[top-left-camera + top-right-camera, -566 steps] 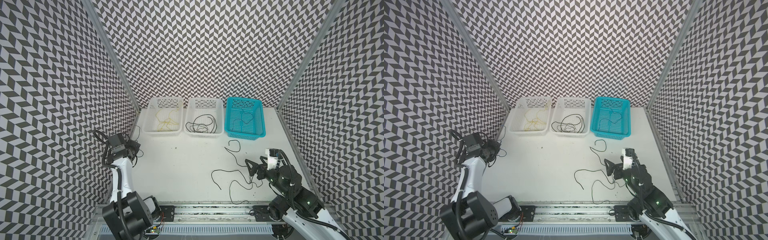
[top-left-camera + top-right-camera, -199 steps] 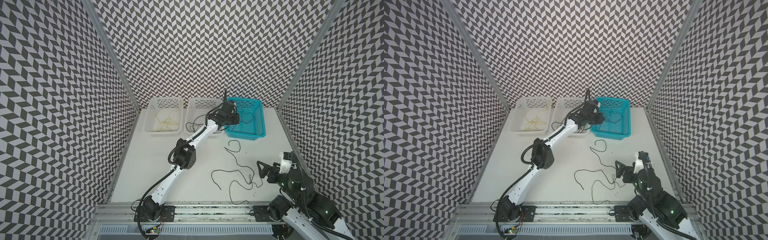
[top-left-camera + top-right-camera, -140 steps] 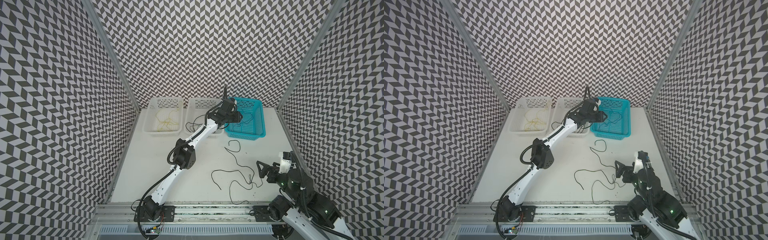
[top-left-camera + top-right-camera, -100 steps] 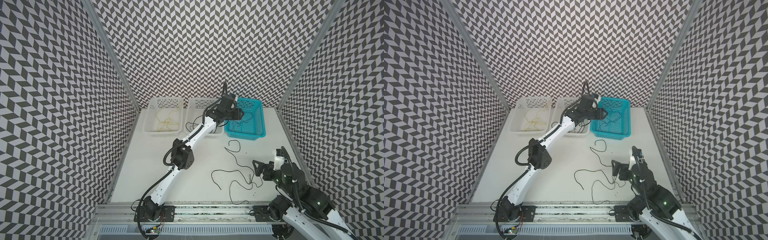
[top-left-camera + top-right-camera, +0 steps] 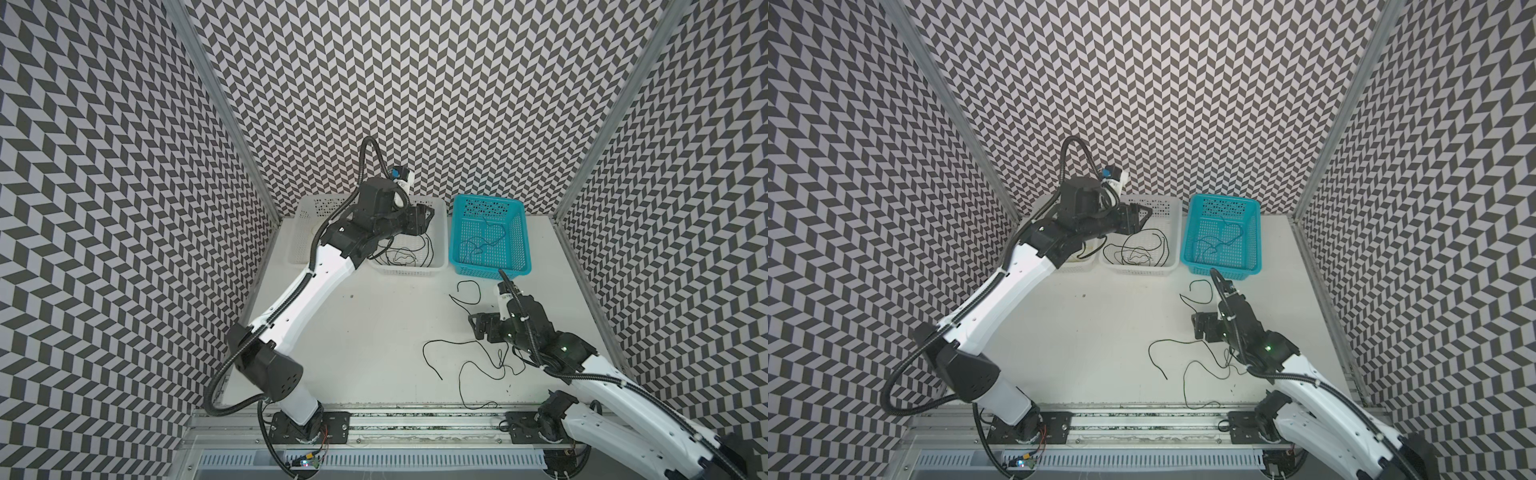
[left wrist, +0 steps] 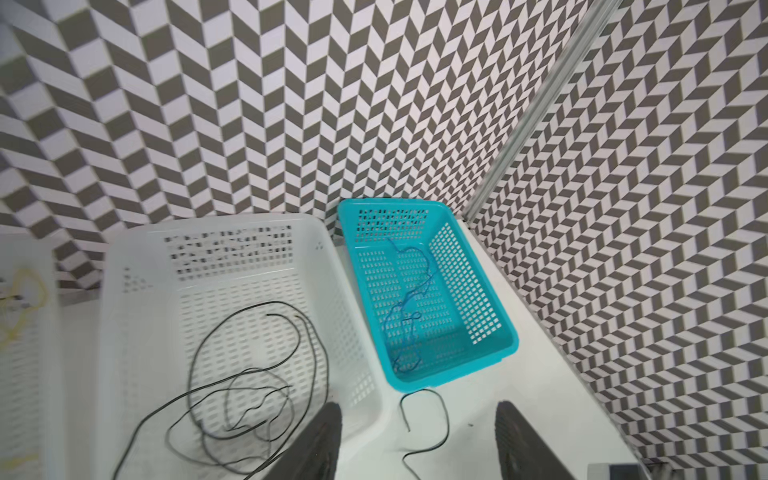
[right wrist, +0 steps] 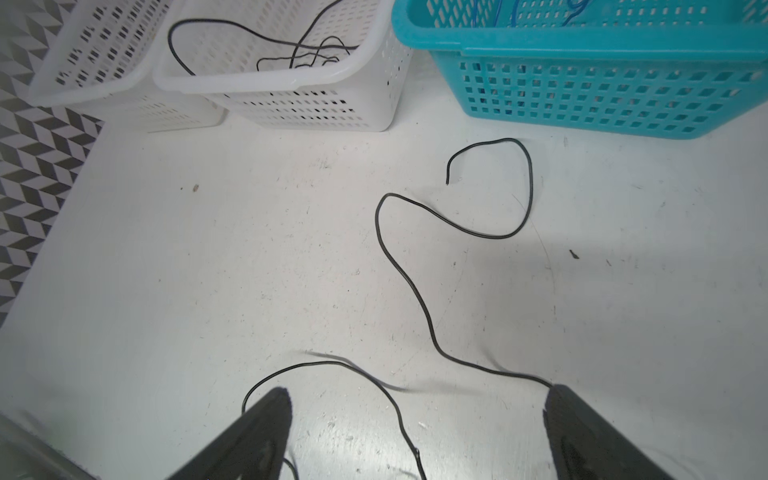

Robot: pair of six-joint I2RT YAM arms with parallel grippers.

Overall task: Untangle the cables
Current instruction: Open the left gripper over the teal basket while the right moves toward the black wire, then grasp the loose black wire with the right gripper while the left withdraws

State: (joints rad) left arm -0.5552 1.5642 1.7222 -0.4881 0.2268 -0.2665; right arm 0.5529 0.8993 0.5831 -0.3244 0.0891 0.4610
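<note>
My right gripper will move down and outward next, onto the part of the black cable beside its curl [image 5: 459, 304] [image 7: 414, 289]. That part is below and outward of my fingers, clear of the tangle.
Loose black cables [image 5: 446, 341] [image 5: 1167, 340] lie tangled on the white table at the front right. My right gripper [image 5: 478, 328] [image 5: 1198, 328] hangs open just over them. In the right wrist view a black cable [image 7: 420, 305] runs on the table between the spread fingers of the right gripper [image 7: 417, 395]. My left gripper [image 5: 426, 218] [image 5: 1144, 218] [image 6: 417, 415] is open and empty above the middle white basket [image 5: 409, 272]. That basket holds black cables [image 6: 257, 374]. Blue cables [image 6: 409, 299] lie in the teal basket [image 5: 523, 249].
A left white basket [image 5: 299, 232] with yellow cables [image 6: 25, 286] stands beside the middle one, mostly hidden by my left arm in both top views. The three baskets line the back wall. Patterned walls close in both sides of the table.
My left gripper has opened and swung left from the teal basket to above the middle white basket. My right gripper has moved left, over the loose black cables.
</note>
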